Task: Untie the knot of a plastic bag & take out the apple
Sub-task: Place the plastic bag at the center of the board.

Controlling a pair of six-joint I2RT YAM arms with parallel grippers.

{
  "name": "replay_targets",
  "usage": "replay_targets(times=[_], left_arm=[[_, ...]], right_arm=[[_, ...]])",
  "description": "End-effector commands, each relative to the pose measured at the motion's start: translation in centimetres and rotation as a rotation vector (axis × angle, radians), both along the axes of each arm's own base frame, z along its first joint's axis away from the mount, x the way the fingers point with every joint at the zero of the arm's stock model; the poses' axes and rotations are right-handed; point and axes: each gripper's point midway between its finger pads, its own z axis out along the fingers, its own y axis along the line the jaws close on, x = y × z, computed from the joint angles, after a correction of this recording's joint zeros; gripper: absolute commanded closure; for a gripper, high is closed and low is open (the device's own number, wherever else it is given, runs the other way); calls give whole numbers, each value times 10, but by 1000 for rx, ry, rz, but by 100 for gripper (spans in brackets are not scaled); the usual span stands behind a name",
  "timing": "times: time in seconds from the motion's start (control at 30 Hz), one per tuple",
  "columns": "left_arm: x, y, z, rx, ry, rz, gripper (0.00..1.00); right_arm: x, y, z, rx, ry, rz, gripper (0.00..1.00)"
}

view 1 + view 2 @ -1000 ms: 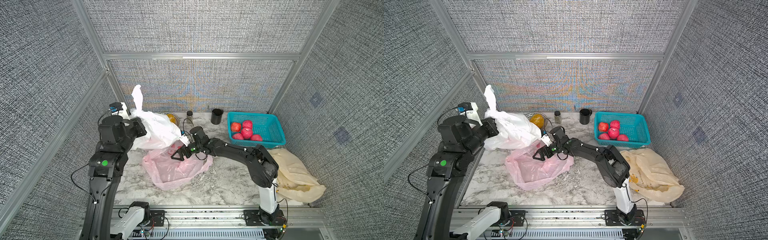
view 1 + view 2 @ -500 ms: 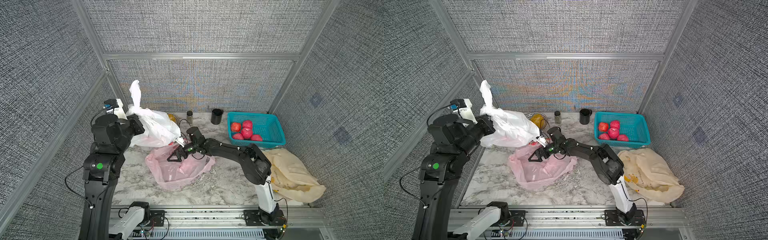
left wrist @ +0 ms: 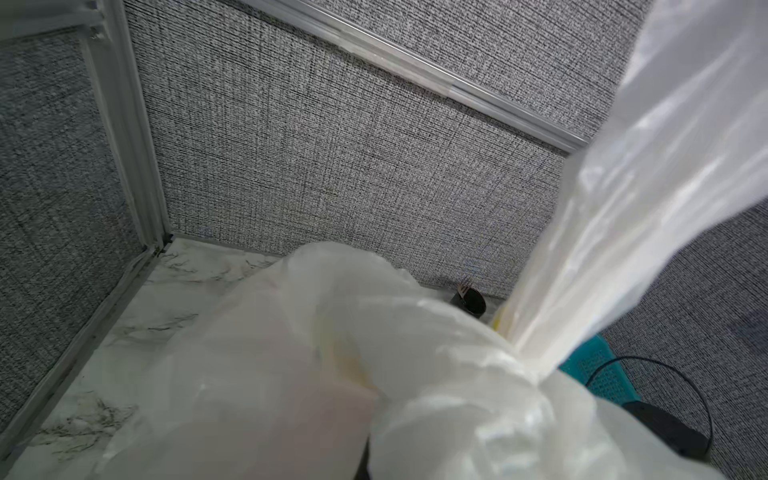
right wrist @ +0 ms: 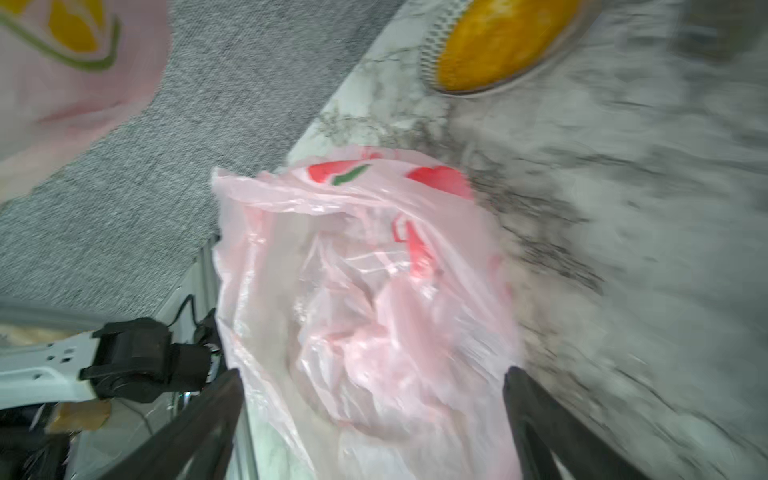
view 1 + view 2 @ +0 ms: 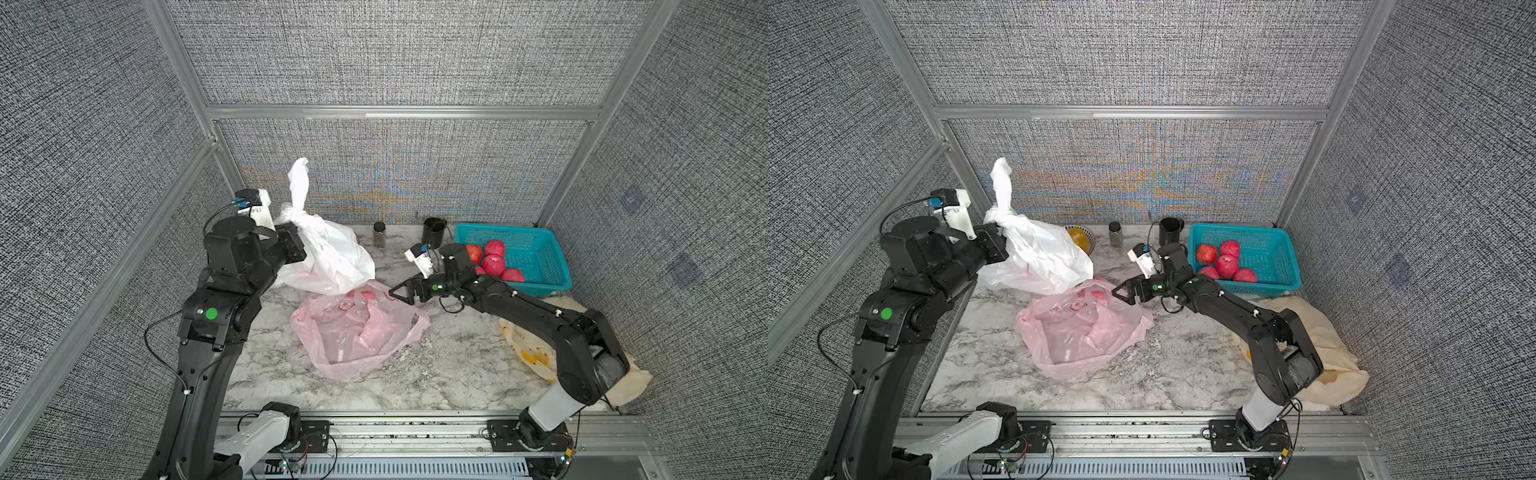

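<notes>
I need to swing my left gripper toward the teal basket and down next, and release the white bag on the clear bare tabletop beside the pink bag.
A knotted white plastic bag hangs at the back left, its loose tail pointing up. My left gripper is shut on the bag's bunched neck just under the knot. In the left wrist view the white plastic bag covers the jaws. An apple is hidden inside; pink, yellow and green show through. My right gripper stands open and empty at the far edge of a limp pink bag.
A teal basket of red round fruit stands at the back right. Near the back wall are a black cup, a small jar and a bowl. A cream cloth bag lies by the right arm's base.
My right gripper, still open, has drawn back to the right, from beneath the white bag to the pink bag's edge. The left gripper and the white bag shifted slightly right.
</notes>
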Motion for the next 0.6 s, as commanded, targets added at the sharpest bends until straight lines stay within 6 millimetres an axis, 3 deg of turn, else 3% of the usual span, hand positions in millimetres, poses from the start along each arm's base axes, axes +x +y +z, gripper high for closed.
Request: replay_targets(times=[0.0, 0.27, 0.4, 0.57], left_arm=[[11, -29, 6, 7, -38, -60, 100], [41, -150, -36, -3, 26, -311, 100], [49, -211, -66, -25, 71, -433, 100], [61, -265, -111, -66, 144, -530, 100]], right_arm=[[18, -47, 5, -64, -37, -194, 2], [26, -147, 41, -107, -159, -550, 2], [18, -169, 52, -95, -194, -607, 2], [11, -181, 46, -107, -180, -635, 2]])
